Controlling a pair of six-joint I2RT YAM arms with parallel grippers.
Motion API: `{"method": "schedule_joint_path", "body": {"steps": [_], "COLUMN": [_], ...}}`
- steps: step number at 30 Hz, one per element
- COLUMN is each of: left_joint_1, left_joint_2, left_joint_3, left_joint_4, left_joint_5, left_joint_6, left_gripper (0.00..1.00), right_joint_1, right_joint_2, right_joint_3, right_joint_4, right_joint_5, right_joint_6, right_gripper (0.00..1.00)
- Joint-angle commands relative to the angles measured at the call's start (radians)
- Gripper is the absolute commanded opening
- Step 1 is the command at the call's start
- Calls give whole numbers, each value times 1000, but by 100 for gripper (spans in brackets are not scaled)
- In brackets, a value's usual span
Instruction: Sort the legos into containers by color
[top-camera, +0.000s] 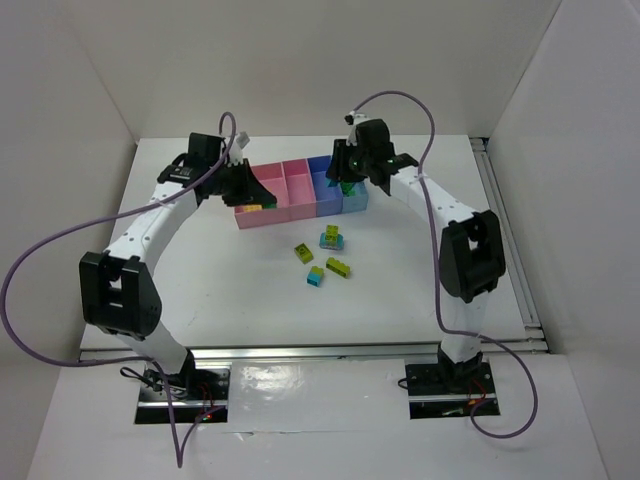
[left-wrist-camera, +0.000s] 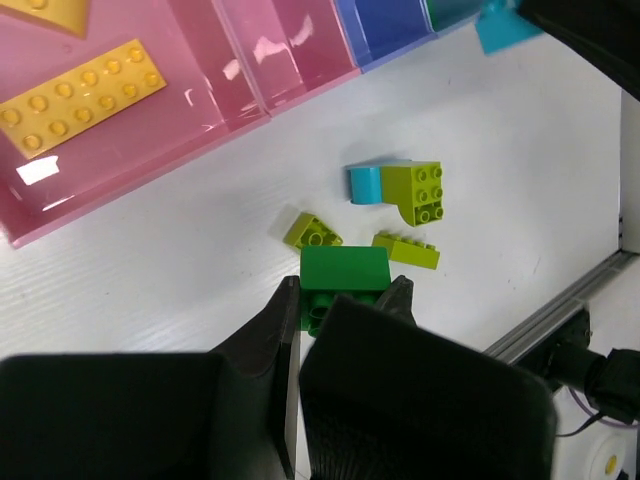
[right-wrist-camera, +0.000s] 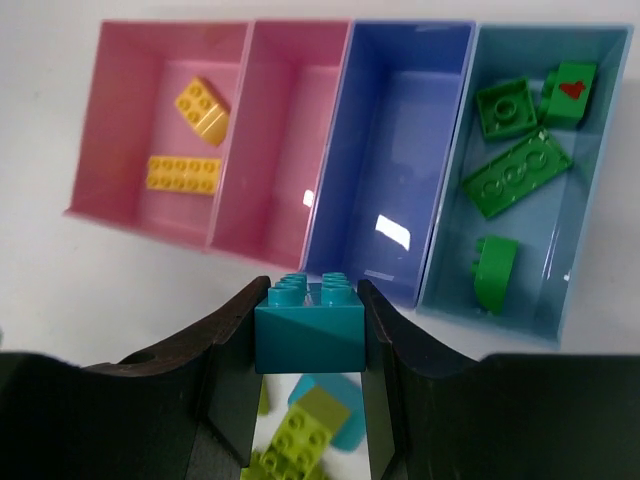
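Observation:
My right gripper will carry the cyan lego outward over the bare bottom of the blue-violet bin and release it, as that bottom lies outward of my gripper.
The containers stand in a row at the back of the table. My right gripper is shut on a cyan lego, held at the near edge of the bare blue-violet bin. The wide pink bin holds two yellow legos. Beside it, the narrow pink bin has nothing in it. Several green legos lie in the light blue bin. My left gripper is shut on a dark green lego, over the wide pink bin.
Loose legos lie on the white table in front of the bins: a lime one, a cyan and lime pair, another lime one and a second cyan and lime pair. A metal rail runs along the table's right edge.

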Motion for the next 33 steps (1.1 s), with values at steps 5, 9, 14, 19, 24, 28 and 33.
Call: {"method": "schedule_joint_path", "body": {"steps": [5,9,14,19,24,28,33], "left_joint_1": [12,21,21,21,21,-24,-120], "left_joint_2": [-102,-102,-82,-62,-31,40,192], "left_joint_3": [-21,-31,-21,26,65,155,323], "left_joint_4": [-16,-26,-45,-54,-65,-76,-88], "left_joint_5": [-68,-59,-50,-50,-38,-39,-85], "left_joint_6": [-42,-42,-42,-31,-11,-11,-74], "left_gripper": [0,0,0,0,0,0,0], "right_joint_1": [42,43,43,43,43,30,-10], "right_joint_2": [157,220,315,364,323,172,-94], "right_joint_3": [209,284,384,470,478,340,-62], "right_joint_4": [-16,-16,-25,-25,-25,41,170], "right_joint_5": [139,139,129,129,129,187,297], "right_joint_6": [-52,-63,-63,-63,-74,-55,46], "right_gripper": [26,32,47,68,69,69,70]}}
